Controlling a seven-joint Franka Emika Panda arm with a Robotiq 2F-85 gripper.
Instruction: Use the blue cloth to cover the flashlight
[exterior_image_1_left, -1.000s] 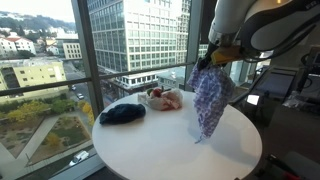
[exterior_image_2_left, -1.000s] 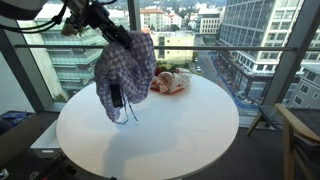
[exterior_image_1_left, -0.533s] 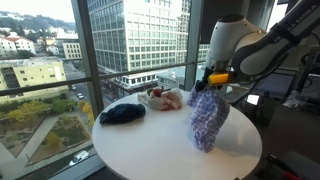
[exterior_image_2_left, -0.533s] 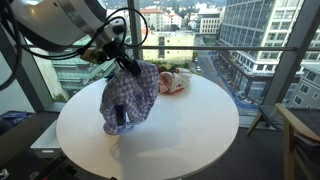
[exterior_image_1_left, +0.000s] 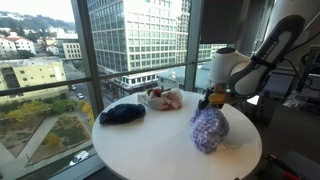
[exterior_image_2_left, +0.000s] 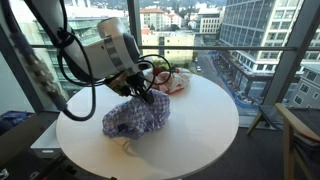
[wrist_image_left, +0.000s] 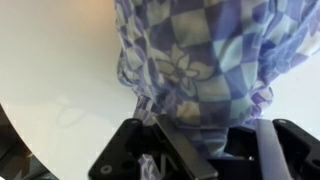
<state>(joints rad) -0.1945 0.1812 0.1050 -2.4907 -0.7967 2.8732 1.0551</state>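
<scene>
My gripper needs to lower the pinched top of the cloth toward the table onto the bunched heap next and then let go, since the cloth still stands drawn up.
The blue and white checked cloth (exterior_image_1_left: 208, 128) lies bunched in a heap on the round white table (exterior_image_1_left: 150, 150). It also shows in an exterior view (exterior_image_2_left: 137, 115) and fills the wrist view (wrist_image_left: 200, 60). My gripper (exterior_image_1_left: 208, 100) is low over the heap, shut on the cloth's top; it also shows in an exterior view (exterior_image_2_left: 143, 92) and in the wrist view (wrist_image_left: 200, 150). No flashlight shows in any view; whether it is under the cloth cannot be told.
A dark blue bundle (exterior_image_1_left: 122, 113) lies at the table's window side. A pink and white bundle (exterior_image_1_left: 165, 98) lies beside it, also seen in an exterior view (exterior_image_2_left: 172, 82). Glass walls stand close behind the table. A chair (exterior_image_2_left: 300, 135) stands off to one side.
My gripper has come down with the cloth. The cloth hung free above the table before; now it rests crumpled on the tabletop.
</scene>
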